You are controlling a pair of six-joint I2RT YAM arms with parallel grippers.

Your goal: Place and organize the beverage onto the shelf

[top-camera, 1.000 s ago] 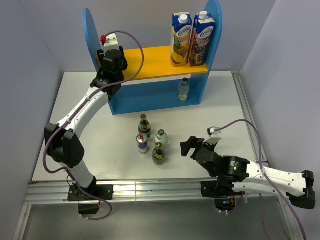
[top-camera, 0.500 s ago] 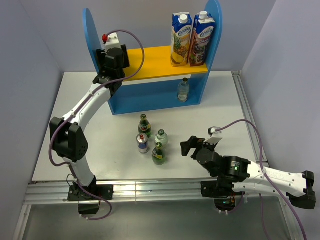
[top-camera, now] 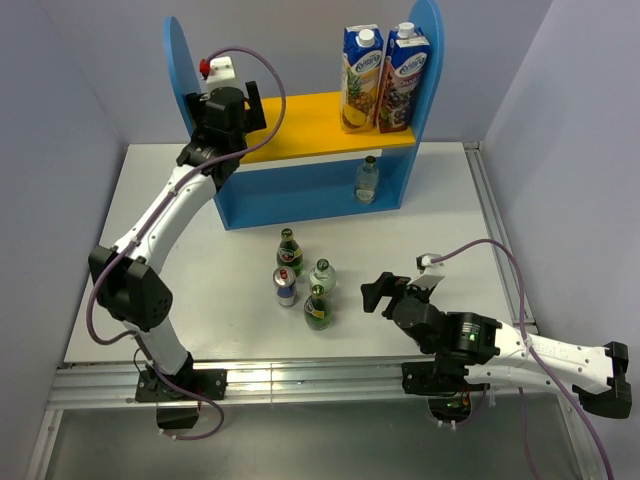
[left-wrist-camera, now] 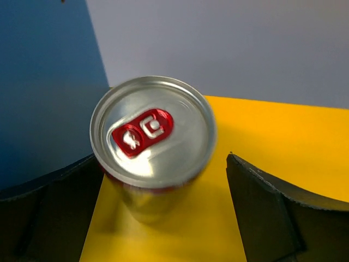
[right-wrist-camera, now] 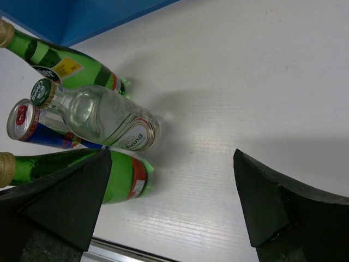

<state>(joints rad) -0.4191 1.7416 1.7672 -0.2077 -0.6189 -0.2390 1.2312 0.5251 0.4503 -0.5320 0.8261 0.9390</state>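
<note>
The second can stands below my left gripper, toward my base, so my left gripper will move back from the shelf and go down around the second can's upper part [top-camera: 285,279].
A blue-and-silver can [left-wrist-camera: 152,142] with a red tab stands upright on the shelf's yellow upper board [top-camera: 320,125], close to the blue left panel [left-wrist-camera: 49,82]. My left gripper [left-wrist-camera: 162,166] is open around it, with a clear gap on the right side. In the top view the left gripper [top-camera: 240,112] hides this can. On the table stand two green bottles [top-camera: 289,250] [top-camera: 318,308], a clear bottle [top-camera: 322,274] and a second can [top-camera: 286,286]. Another clear bottle [top-camera: 368,180] stands on the lower level. My right gripper [top-camera: 385,293] is open and empty, right of the group.
Two tall juice cartons [top-camera: 363,78] [top-camera: 405,76] fill the right end of the upper board. In the right wrist view the nearest green bottle [right-wrist-camera: 125,177] lies just beside my left finger, with the clear bottle [right-wrist-camera: 103,117] behind it. A metal rail [top-camera: 300,380] runs along the table's near edge.
My left gripper has gone from part open to fully open, letting go of the can on the upper board, and the wrist has shifted slightly up and back. The right arm has not moved.
</note>
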